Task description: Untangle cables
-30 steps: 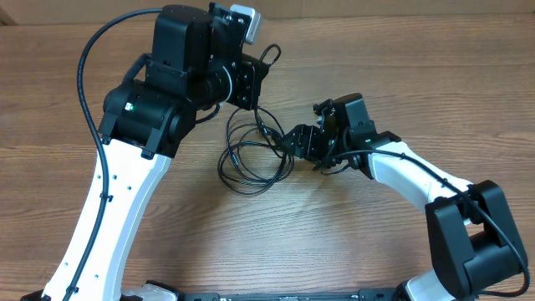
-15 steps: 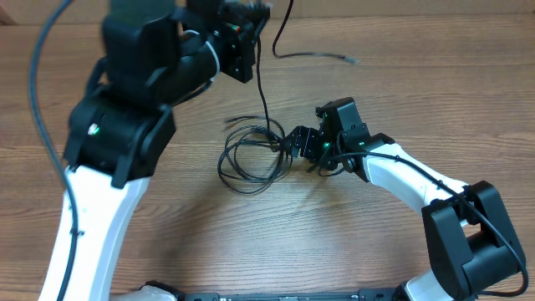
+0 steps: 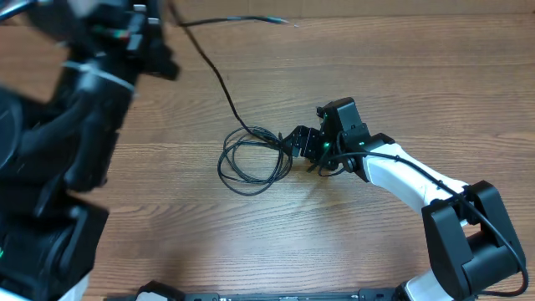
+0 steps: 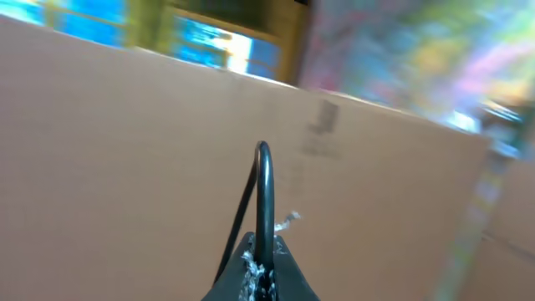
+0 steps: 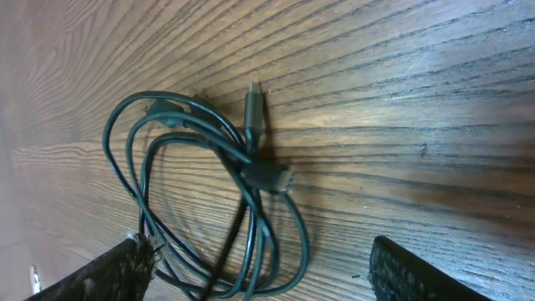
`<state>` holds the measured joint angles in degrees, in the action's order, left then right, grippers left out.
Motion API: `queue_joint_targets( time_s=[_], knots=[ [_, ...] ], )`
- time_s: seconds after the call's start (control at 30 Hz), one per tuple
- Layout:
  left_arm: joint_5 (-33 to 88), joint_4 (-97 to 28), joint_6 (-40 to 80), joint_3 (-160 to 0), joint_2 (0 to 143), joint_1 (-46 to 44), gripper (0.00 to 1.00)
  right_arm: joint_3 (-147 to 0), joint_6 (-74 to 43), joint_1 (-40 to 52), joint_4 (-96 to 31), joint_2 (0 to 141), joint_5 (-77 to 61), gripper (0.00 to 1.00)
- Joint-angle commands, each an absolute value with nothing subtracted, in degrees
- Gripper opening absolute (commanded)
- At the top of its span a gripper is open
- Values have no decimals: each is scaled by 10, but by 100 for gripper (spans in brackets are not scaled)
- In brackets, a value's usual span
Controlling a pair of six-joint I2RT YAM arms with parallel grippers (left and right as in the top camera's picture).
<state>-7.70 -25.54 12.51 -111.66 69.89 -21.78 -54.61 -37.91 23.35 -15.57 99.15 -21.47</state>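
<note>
My left gripper needs to move down and away from the coil (image 5: 209, 192) toward the bare wood beside it and let go of the black cable, because one end of that cable still hangs over the coil.
Thin black cables (image 3: 251, 159) lie in a loose coil at the table's middle. One strand (image 3: 219, 84) runs up and left from the coil to my left gripper (image 3: 163, 33), which is blurred and raised at the far left. Its free tip (image 3: 284, 22) trails to the right. In the left wrist view that gripper (image 4: 264, 272) is shut on the cable (image 4: 264, 192), which arches above the jaws. My right gripper (image 3: 299, 142) stands open at the coil's right edge. In its own view the coil (image 5: 209, 192) and a plug (image 5: 255, 104) lie ahead of the open gripper (image 5: 259, 284), and several strands pass between its fingers (image 5: 125, 267).
The wooden table (image 3: 401, 84) stretches around the coil. The left arm's dark body (image 3: 50, 184) covers the left side of the overhead view. The right arm's white link (image 3: 410, 180) and base (image 3: 472, 242) fill the lower right.
My left arm has swung left and up with the cable, drawing a long strand out of the coil; its free end now trails along the far edge. The right gripper stays by the coil.
</note>
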Motion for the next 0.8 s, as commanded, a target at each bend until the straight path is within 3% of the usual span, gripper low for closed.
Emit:
queue_joint_targets(
  time_s=[0.0,0.2,0.37,0.53,0.77],
  knots=[
    [-282,-269,133,-1125,695,-220,4,-547,-382,235,-154,981,-205,81],
    [-488,-287,122,-1124,705,-220,4,-547,-382,235,-155,981,-204,81],
    [-697,-212,103,-1124,719,-209,4,-547,-382,235,-158,981,-199,82],
    [-669,-156,72,-1124,718,-151,4,-547,-410,235,-165,981,-179,87],
    [-618,-216,73,-1124,724,-141,4,-547,-420,235,-166,981,-174,89]
  ],
)
